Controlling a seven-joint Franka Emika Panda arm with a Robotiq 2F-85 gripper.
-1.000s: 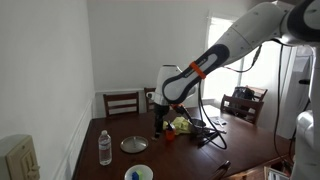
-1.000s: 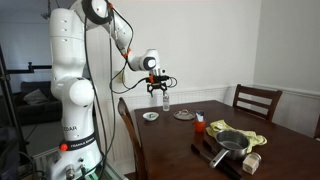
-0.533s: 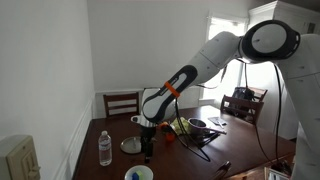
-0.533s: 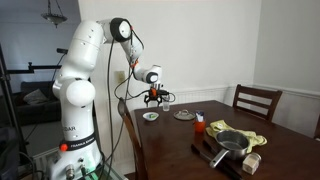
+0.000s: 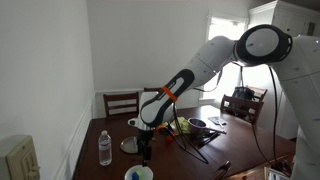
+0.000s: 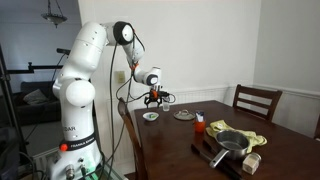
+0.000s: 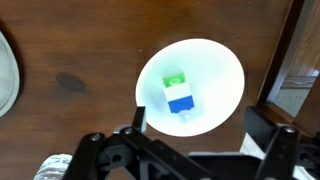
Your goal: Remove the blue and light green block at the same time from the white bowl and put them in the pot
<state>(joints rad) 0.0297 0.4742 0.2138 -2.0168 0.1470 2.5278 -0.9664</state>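
Observation:
The blue block (image 7: 181, 101) is below my gripper, so I will lower my fingers into the white bowl on both sides of it and grip the joined light green block too.
In the wrist view the white bowl (image 7: 222, 68) lies right below me on the dark wooden table. A light green block (image 7: 175, 80) and a blue block (image 7: 181, 101) sit joined together in its middle. My gripper (image 7: 200, 126) is open and empty, its two fingers standing to either side of the bowl's near rim, above the blocks. In both exterior views the gripper (image 5: 146, 150) (image 6: 154, 98) hangs over the bowl (image 5: 138, 173) (image 6: 150, 116) at the table's end. The pot (image 5: 198, 125) (image 6: 232, 141) stands further along the table beside a yellow cloth.
A clear water bottle (image 5: 105, 148) stands beside the bowl. A round grey plate or lid (image 5: 133, 144) (image 6: 183, 114) lies between bowl and pot. A red object (image 6: 200, 125) stands near the pot. Wooden chairs (image 5: 122, 101) (image 6: 251, 99) surround the table.
The arm has moved a short way over to the white bowl and come down to a little above it. The gripper has stayed open.

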